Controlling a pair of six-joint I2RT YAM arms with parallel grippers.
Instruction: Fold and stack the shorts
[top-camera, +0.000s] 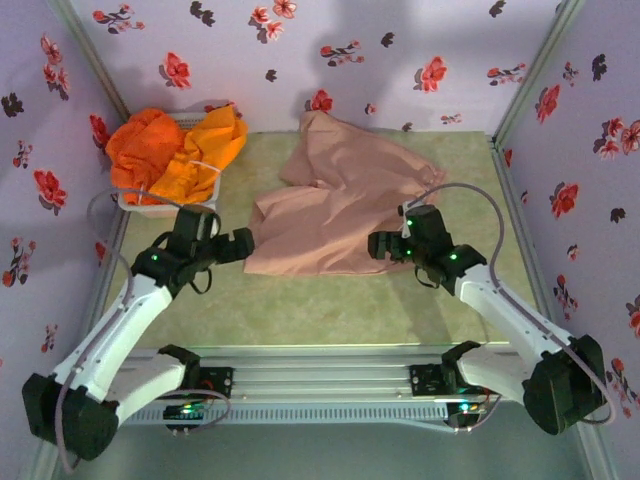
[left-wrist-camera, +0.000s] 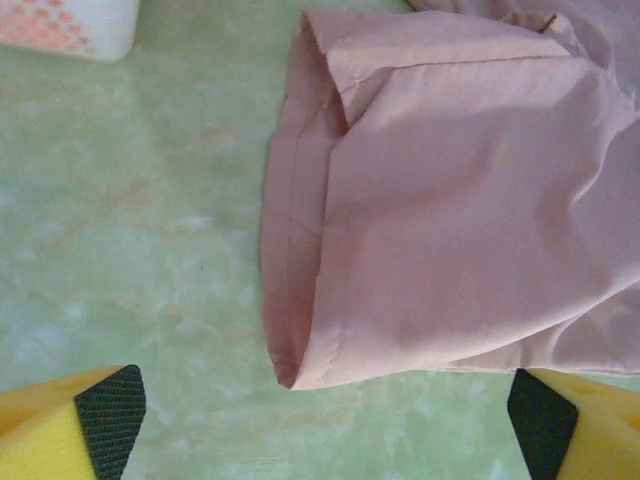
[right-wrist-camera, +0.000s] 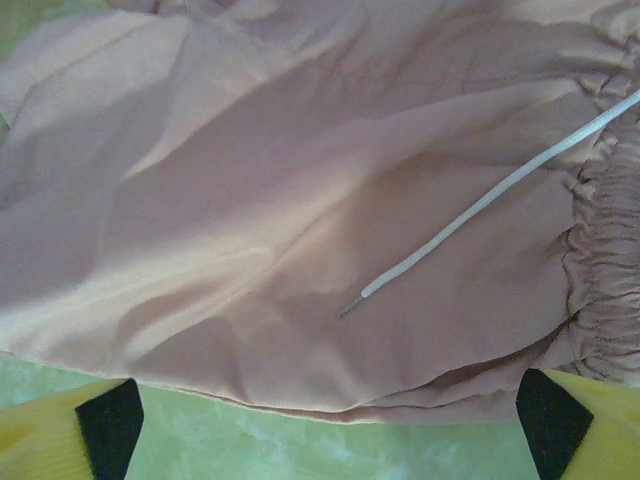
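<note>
Next, my left gripper comes down onto the shorts' near hem corner, since that corner lies below and points toward the gap between the open fingers.
The dusty pink-beige shorts lie spread and creased on the middle of the green table. My left gripper stands open at their near left corner, and the folded leg hem ends just ahead of its black pads. My right gripper is open at the near right edge. There the pink cloth, its white drawstring and the gathered waistband lie just beyond the pads. Nothing sits between either pair of fingers. Two bright orange shorts are heaped at the back left.
The orange shorts rest in a white mesh basket in the back left corner, and its corner shows in the left wrist view. Flowered walls close in the table on three sides. Bare green tabletop runs between the shorts and the arm bases.
</note>
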